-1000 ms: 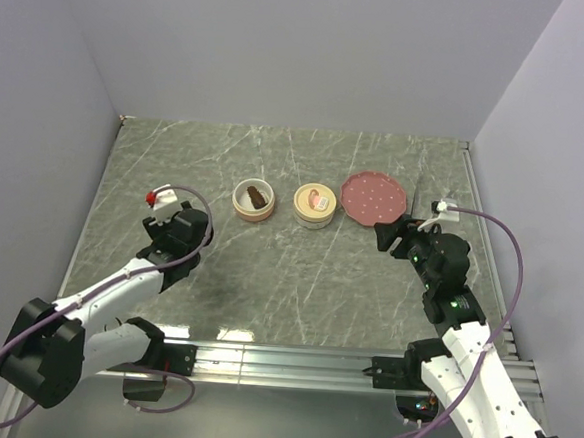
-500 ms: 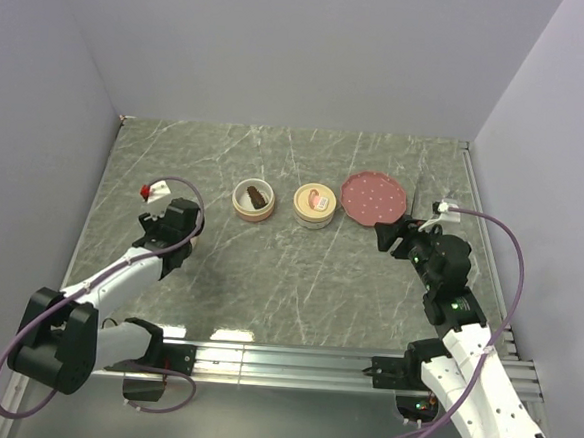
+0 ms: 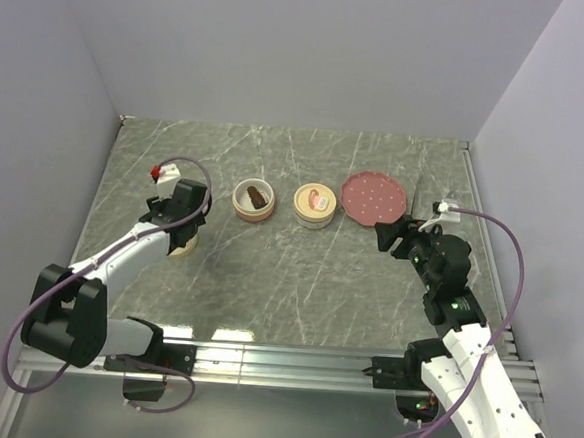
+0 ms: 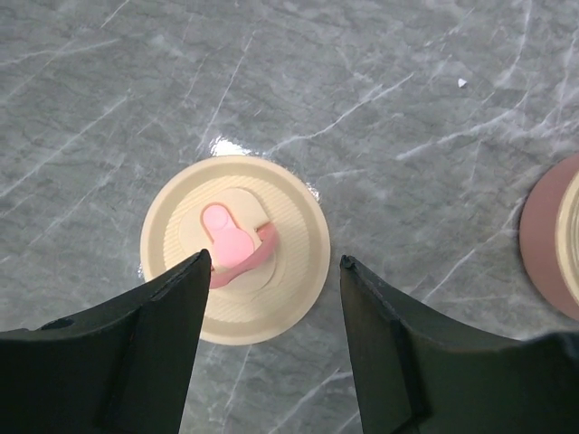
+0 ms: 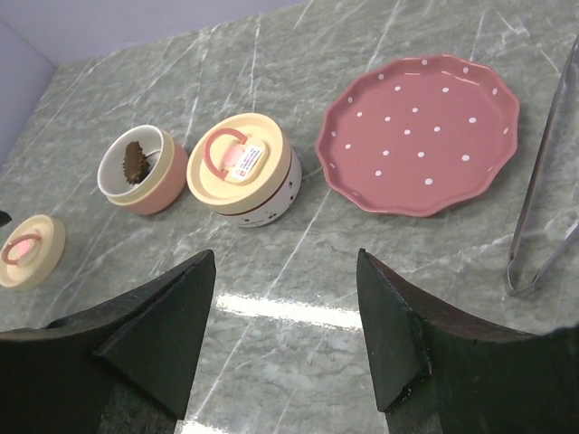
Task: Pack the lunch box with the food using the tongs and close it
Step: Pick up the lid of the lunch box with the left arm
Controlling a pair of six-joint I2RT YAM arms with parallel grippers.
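The pink tab arches at an angle below my open fingers, so my left gripper will go down to straddle the tab's raised part and close, and the closing fingers will swivel the lid until the tab lines up with them.
A dark brown piece of food lies in the open pink bowl of the lunch box. Beside it stands a speckled white bowl under a cream lid, and a small white-pink square rests on that lid. A loose cream lid with a raised pink tab lies flat on the table. My left gripper hangs open just above it, empty. The thin metal tongs lie to the right of the pink plate. My right gripper is open and empty, short of the plate.
The loose cream lid sits at the left of the marble table, under the left wrist. The bowls, the pink dotted plate and the tongs form a row across the middle. Grey walls close in the table on three sides.
My left gripper swung left, then a little away from me, and the loose cream lid now shows on the table below it. The right arm has not moved.
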